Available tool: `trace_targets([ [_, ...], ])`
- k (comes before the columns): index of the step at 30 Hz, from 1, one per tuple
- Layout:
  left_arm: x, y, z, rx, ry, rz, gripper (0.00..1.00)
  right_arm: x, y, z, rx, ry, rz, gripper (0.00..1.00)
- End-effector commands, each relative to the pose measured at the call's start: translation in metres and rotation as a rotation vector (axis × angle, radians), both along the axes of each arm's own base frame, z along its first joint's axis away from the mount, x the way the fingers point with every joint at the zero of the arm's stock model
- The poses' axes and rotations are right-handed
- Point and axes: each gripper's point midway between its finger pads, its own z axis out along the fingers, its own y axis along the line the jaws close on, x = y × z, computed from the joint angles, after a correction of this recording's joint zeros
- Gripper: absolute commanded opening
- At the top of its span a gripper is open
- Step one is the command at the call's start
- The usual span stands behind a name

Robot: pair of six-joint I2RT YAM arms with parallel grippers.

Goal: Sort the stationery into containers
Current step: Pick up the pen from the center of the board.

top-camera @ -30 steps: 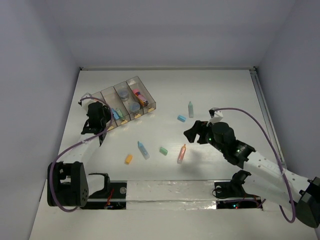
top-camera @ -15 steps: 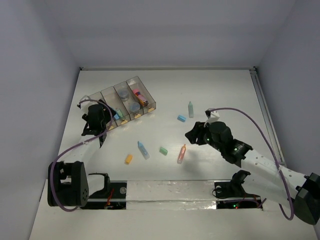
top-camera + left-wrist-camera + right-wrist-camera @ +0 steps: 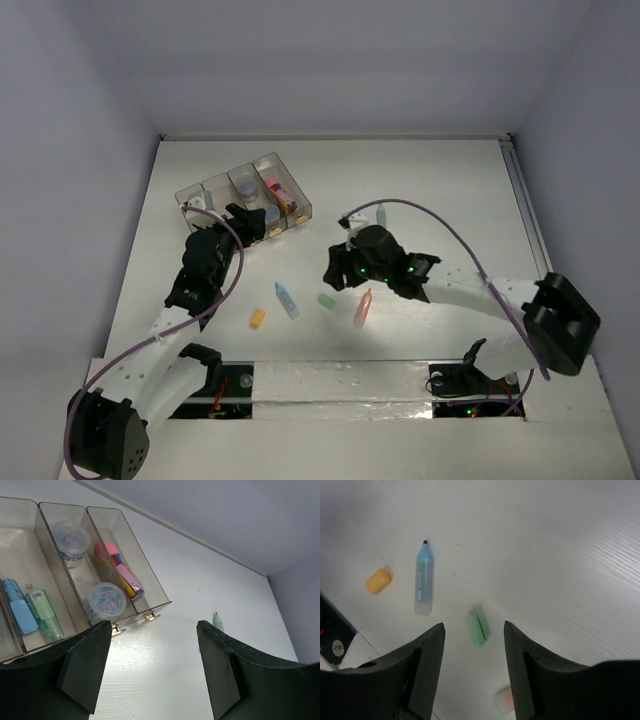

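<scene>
The left gripper will next draw back from the tray [image 3: 192, 191] toward the right gripper to take the blue marker's body end [image 3: 291, 310], since that marker is still outside the tray.
The smoky clear tray [image 3: 192, 191] stands at the back left. In the left wrist view its compartments [image 3: 150, 570] hold a blue marker [image 3: 20, 612], a green marker [image 3: 45, 615], two round pots [image 3: 106, 600] and pink pieces [image 3: 122, 575]. My left gripper [image 3: 255, 222] [image 3: 154, 627] hangs open and empty at the tray's near right corner. My right gripper [image 3: 333, 272] [image 3: 473, 625] is open above a green marker cap [image 3: 326, 300] [image 3: 477, 629], which lies between its fingers on the table, untouched.
Loose on the table lie a blue marker [image 3: 287, 300] [image 3: 423, 585], a yellow marker cap [image 3: 257, 318] [image 3: 378, 580], an orange-pink marker [image 3: 362, 307] and a pale green marker [image 3: 381, 215] [image 3: 218, 621]. White walls enclose the table.
My left arm swung from the tray's left end to its near right corner and its jaws opened. My right arm moved left over the green marker cap, its jaws narrowing.
</scene>
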Motion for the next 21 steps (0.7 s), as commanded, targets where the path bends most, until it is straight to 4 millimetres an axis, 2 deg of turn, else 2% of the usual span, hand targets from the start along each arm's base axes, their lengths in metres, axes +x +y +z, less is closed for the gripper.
trace_targets([
  [1,-0.014,-0.005,0.005,0.007,-0.05,-0.057,0.65,0.001,0.049,0.011,-0.015,-0.064,0.113,0.62],
  [2,-0.017,-0.005,0.006,0.003,-0.057,-0.061,0.65,-0.002,0.053,0.002,-0.055,-0.052,0.133,0.66],
  [3,-0.021,-0.004,0.001,-0.001,-0.054,-0.067,0.65,-0.004,0.07,-0.004,-0.079,-0.045,0.162,0.67],
  [4,-0.027,-0.002,0.008,-0.024,-0.082,-0.065,0.65,-0.004,0.076,-0.01,-0.1,-0.043,0.168,0.67],
  [6,-0.034,0.002,0.006,-0.04,-0.09,-0.049,0.64,-0.006,0.085,-0.022,-0.144,-0.026,0.193,0.68],
  [7,-0.041,0.005,0.015,-0.071,-0.124,-0.044,0.64,-0.003,0.095,-0.029,-0.165,-0.021,0.198,0.68],
  [9,-0.047,0.009,0.013,-0.086,-0.133,-0.028,0.64,-0.001,0.1,-0.04,-0.212,-0.016,0.197,0.68],
  [10,-0.053,0.012,0.02,-0.1,-0.164,-0.021,0.64,-0.003,0.106,-0.042,-0.226,-0.016,0.207,0.68],
  [14,-0.065,0.024,0.024,-0.109,-0.184,0.021,0.64,-0.01,0.129,-0.061,-0.298,-0.009,0.243,0.68],
  [21,-0.075,0.03,0.038,-0.14,-0.238,0.035,0.64,-0.001,0.137,-0.085,-0.382,0.009,0.21,0.6],
])
